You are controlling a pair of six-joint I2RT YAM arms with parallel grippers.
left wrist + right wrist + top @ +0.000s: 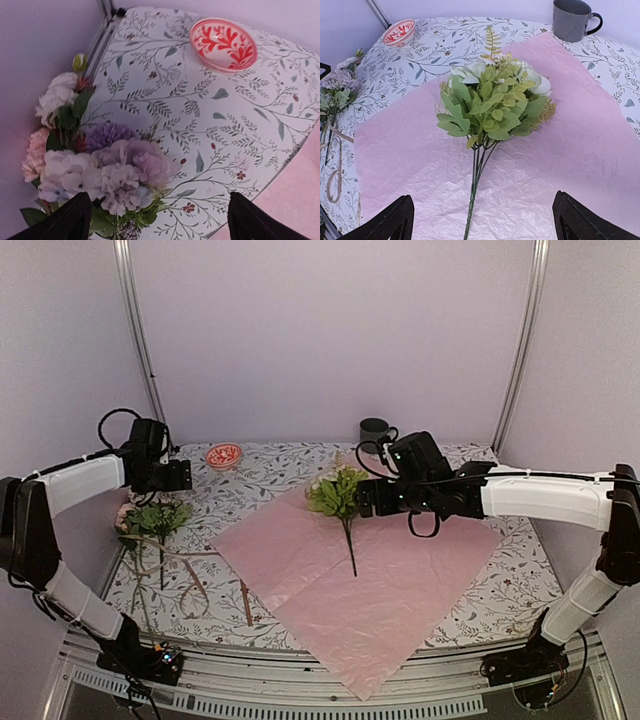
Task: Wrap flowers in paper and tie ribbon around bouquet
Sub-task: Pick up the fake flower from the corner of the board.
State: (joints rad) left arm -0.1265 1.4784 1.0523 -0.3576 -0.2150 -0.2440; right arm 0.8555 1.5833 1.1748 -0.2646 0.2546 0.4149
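Observation:
My left gripper will next lower and draw back past the blooms onto the stalks close by the leaves, as the bunch of flowers narrows to slim stems there.
The lilac-pink paper (380, 585) (580, 130) lies flat across the table's middle. On it rests a green leafy sprig with white blooms (338, 495) (492, 105), its stalk pointing toward the near edge. My right gripper (366, 498) (482, 222) hovers open just over that stalk, touching nothing. More flowers (150, 520) (105, 165), pink, white and lilac, lie at the left on the cloth. My left gripper (152, 498) (160, 222) hangs open above them. The beige ribbon (190, 590) (335, 177) curls beside their stalks. No wrapped bouquet is in view.
A red-and-white bowl (224, 455) (223, 44) (399, 32) sits at the back left. A grey mug (375, 430) (572, 19) stands at the back by the paper's far corner. The paper's near corner overhangs the table's front edge (300, 650).

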